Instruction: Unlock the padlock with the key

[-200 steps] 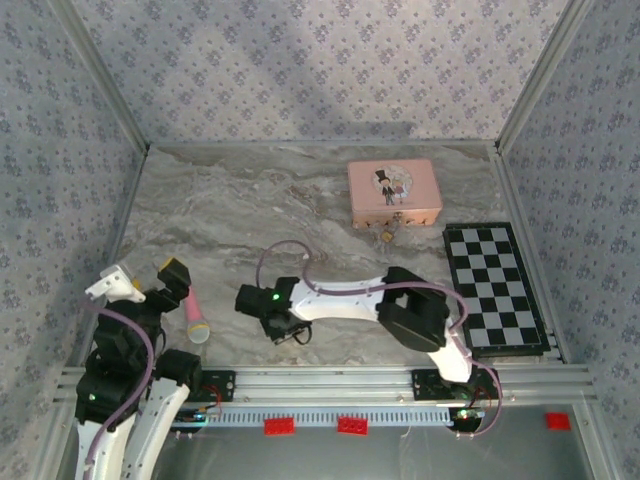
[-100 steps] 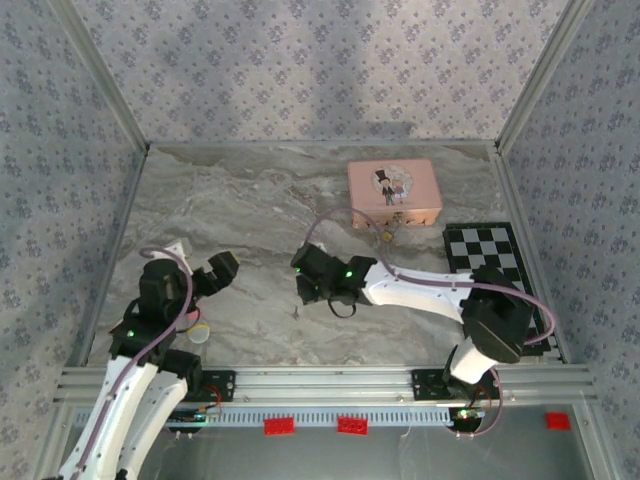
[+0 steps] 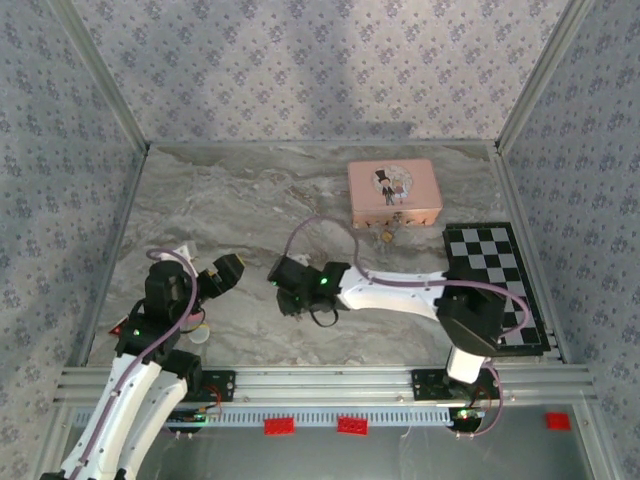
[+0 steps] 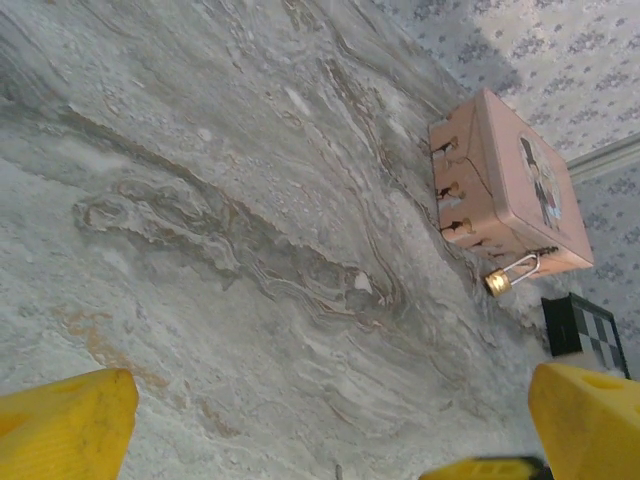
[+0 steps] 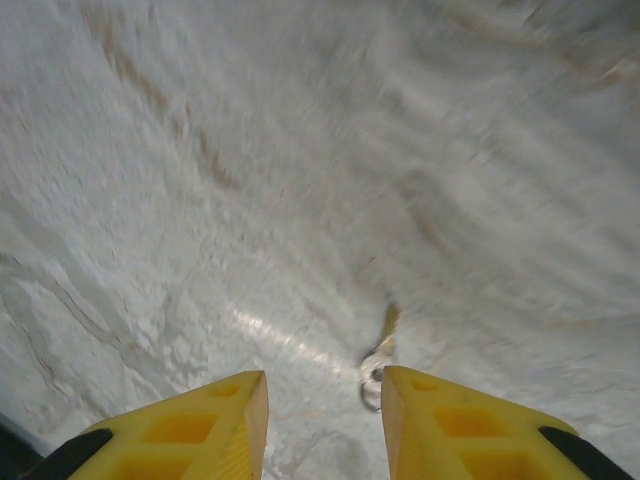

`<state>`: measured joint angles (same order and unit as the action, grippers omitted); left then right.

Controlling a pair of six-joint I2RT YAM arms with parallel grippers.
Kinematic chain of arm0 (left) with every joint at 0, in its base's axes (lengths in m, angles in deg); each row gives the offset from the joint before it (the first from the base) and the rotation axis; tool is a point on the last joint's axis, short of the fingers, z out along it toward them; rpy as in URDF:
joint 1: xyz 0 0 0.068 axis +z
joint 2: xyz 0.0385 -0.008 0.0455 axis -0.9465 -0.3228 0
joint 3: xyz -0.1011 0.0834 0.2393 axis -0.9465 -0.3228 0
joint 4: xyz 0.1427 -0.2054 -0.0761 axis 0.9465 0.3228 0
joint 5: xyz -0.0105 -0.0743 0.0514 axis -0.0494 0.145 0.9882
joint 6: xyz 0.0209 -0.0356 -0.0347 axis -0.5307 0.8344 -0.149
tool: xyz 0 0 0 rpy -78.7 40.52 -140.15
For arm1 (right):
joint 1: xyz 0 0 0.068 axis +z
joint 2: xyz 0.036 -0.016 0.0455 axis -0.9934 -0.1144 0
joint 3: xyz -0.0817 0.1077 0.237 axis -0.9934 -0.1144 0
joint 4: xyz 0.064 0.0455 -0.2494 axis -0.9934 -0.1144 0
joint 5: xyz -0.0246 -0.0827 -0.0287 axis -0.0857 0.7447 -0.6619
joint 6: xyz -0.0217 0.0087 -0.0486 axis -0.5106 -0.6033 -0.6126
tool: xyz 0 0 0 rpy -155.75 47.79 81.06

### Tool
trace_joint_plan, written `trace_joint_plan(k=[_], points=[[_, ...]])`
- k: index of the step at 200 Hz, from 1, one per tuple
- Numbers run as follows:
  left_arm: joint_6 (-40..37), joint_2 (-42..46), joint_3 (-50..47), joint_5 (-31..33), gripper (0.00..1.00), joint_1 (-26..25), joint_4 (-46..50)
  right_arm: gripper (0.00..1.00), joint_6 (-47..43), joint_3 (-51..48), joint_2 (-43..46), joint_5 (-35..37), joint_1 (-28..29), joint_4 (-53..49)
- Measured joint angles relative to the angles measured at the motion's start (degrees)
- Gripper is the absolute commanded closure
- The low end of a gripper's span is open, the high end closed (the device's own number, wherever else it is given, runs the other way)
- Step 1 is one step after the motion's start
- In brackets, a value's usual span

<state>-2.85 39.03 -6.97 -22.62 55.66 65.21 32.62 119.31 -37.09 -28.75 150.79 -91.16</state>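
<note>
The ring end of the key lies on the table below one fingertip, so the robot's right gripper will next lower onto it, shifting sideways to bring it between both fingers.
The tiny brass padlock (image 3: 385, 236) with its thin silver shackle hangs at the front latch of the pink tin (image 3: 394, 192); the left wrist view shows the padlock (image 4: 497, 283) below the tin (image 4: 510, 190). A small brass key (image 5: 385, 335) on a wire ring lies flat on the marble, blurred, just ahead of my right gripper's right-hand finger. The right gripper (image 5: 323, 400) hangs open low over the table (image 3: 283, 293), nothing between its fingers. My left gripper (image 3: 215, 275) is open at the left, aimed toward the tin, its yellow fingertips (image 4: 60, 425) wide apart.
A black-and-white chessboard (image 3: 497, 285) lies along the right wall. A pink tube with a white cap (image 3: 198, 328) peeks out beside the left arm. Patterned walls close three sides, and an aluminium rail (image 3: 330, 385) runs along the near edge.
My right gripper swung back left and slightly nearer, now over the key. The left arm came down, then shifted slightly right with its gripper open.
</note>
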Motion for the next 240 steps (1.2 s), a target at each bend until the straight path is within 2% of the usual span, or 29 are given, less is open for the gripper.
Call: trace_joint_plan(k=[61,95,150,240], points=[[-0.4,0.4,0.0,1.9,0.0,0.0,0.9,0.71,4.7,1.1,-5.7,-0.7,-0.3,-4.3],[-0.5,1.3,0.0,2.4,0.0,0.0,1.4,0.74,5.2,5.7,-8.9,0.3,0.7,-8.2],[-0.9,2.4,0.0,3.1,0.0,0.0,2.2,0.76,5.3,11.2,-13.1,3.2,1.9,-14.6],[-1.1,2.8,0.0,3.4,0.0,0.0,2.4,0.76,5.3,14.4,-16.7,4.5,2.6,-18.3]])
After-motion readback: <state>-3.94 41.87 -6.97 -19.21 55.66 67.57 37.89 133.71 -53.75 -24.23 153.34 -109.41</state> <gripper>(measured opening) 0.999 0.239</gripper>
